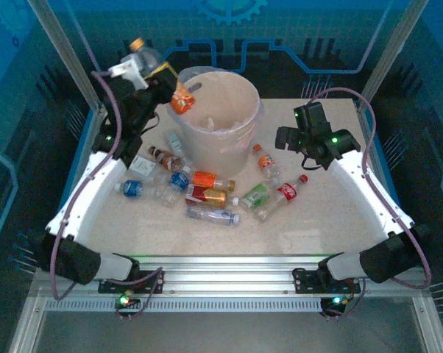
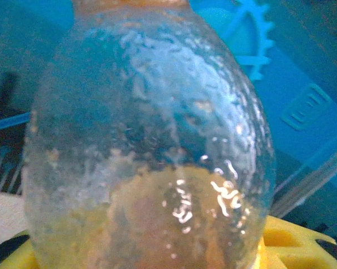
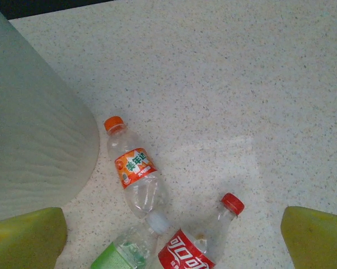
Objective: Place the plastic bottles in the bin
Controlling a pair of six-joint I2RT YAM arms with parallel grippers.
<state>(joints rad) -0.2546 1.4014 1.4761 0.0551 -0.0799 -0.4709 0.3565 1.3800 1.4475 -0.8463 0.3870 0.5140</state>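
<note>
Next, my left gripper swings over the bin's opening [image 1: 221, 101], lowers there and releases the clear plastic bottle [image 1: 159, 65], since its end with the label only overhangs the bin's rim.
My left gripper [image 1: 166, 77] is raised at the back left, shut on a clear plastic bottle [image 1: 159, 65] with an orange cap and orange label. The label end hangs over the left rim of the bin [image 1: 215, 147]. In the left wrist view that bottle [image 2: 151, 140] sits close up, between the yellow fingers [image 2: 294, 241]. My right gripper [image 1: 288, 137] hovers open to the right of the bin, above an orange-label bottle [image 3: 136, 171], a red-label bottle [image 3: 199, 246] and a green-label bottle [image 3: 121, 255]. The bin wall [image 3: 28, 140] stands left of them.
Several more bottles lie in front of the bin and to its left: a clear one [image 1: 213, 215], a red-label one [image 1: 205, 195], a blue-label one [image 1: 133, 189] and a brown-capped one [image 1: 162, 157]. Enclosure posts and blue panels ring the table [image 1: 332, 220].
</note>
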